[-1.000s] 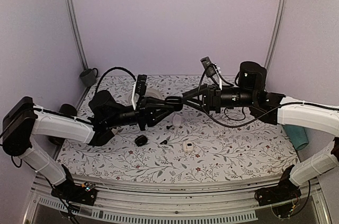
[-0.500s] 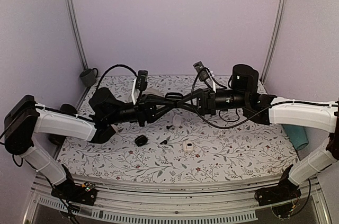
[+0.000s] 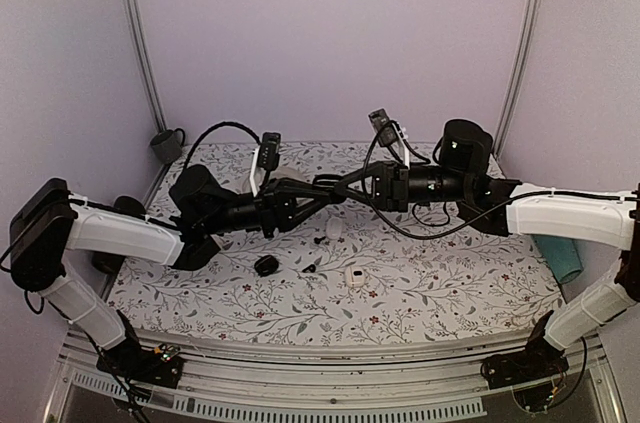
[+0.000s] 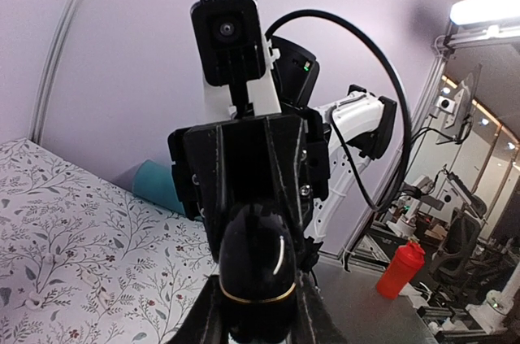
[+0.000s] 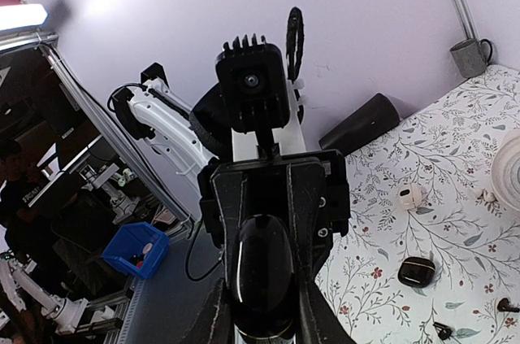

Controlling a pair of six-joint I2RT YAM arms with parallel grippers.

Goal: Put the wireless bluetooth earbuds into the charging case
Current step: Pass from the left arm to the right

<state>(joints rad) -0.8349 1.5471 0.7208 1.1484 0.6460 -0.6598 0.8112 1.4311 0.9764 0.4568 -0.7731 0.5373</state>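
Observation:
My right gripper should next carry the case outward, to the right in the top view, and down onto the far cloth, which is empty there, then let it go.
A glossy black egg-shaped charging case [image 3: 329,188] with a thin gold ring hangs in the air over the table's middle. My left gripper [image 3: 322,193] and my right gripper [image 3: 337,185] meet there end to end, each shut on one end of it. It fills the left wrist view [image 4: 258,254] between that gripper's [image 4: 256,329] own fingers, and likewise the right wrist view [image 5: 264,279], gripper [image 5: 262,329]. Two tiny black earbuds [image 3: 320,240] [image 3: 308,267] lie on the floral cloth below; they also show in the right wrist view [image 5: 506,306] [image 5: 443,330].
A small black case [image 3: 265,265] and a small white case [image 3: 353,275] lie near the earbuds, with another small white item [image 3: 333,229] behind. A grey mug [image 3: 168,143] stands back left, a white plate [image 3: 290,175] at the back, a teal object [image 3: 565,258] right.
The grippers have shifted slightly up and sideways. The left keeps its hold on the black case, and the right has just closed on it. Things on the table have not moved.

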